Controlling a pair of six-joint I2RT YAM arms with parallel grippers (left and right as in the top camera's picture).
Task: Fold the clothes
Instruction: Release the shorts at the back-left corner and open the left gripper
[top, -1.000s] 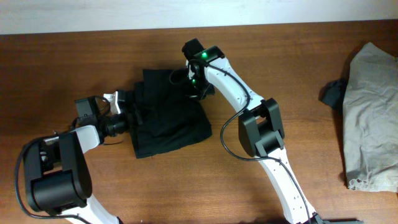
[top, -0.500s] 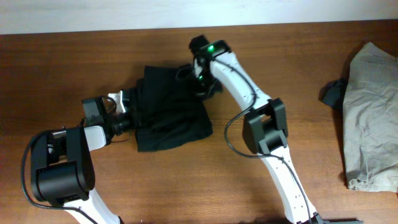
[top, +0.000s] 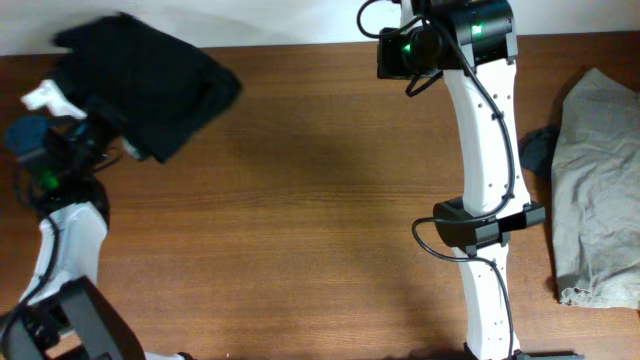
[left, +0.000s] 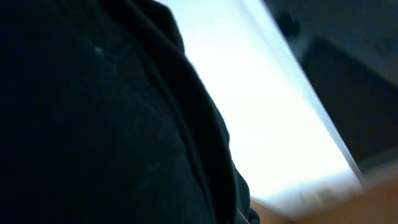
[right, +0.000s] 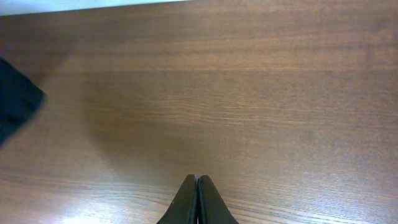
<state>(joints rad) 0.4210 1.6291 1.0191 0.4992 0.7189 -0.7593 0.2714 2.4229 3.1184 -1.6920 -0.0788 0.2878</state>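
Note:
To set the lifted clothes on the wood of the table by the white wall, my left gripper will lower the clothes first.
The clothes (top: 140, 72) are a compact black bundle lifted off the table at the far back left, over the table's back edge. My left gripper (top: 103, 118) is shut on the bundle's lower left side, its fingertips buried in the cloth. In the left wrist view black fabric (left: 93, 124) fills most of the frame and hides the fingers. My right gripper (right: 197, 182) is shut and empty, raised high over bare wood at the back middle (top: 395, 50). A corner of the clothes (right: 15, 106) shows at the left edge of the right wrist view.
A light grey-beige garment (top: 598, 180) lies crumpled at the right edge of the table, with a dark piece of cloth (top: 535, 150) beside it. The white wall (top: 280, 20) runs along the back edge of the wooden table (top: 300, 220).
My left gripper closed on the black bundle and swung it up from the table's middle to the back left. My right arm came off the bundle and rose toward the back.

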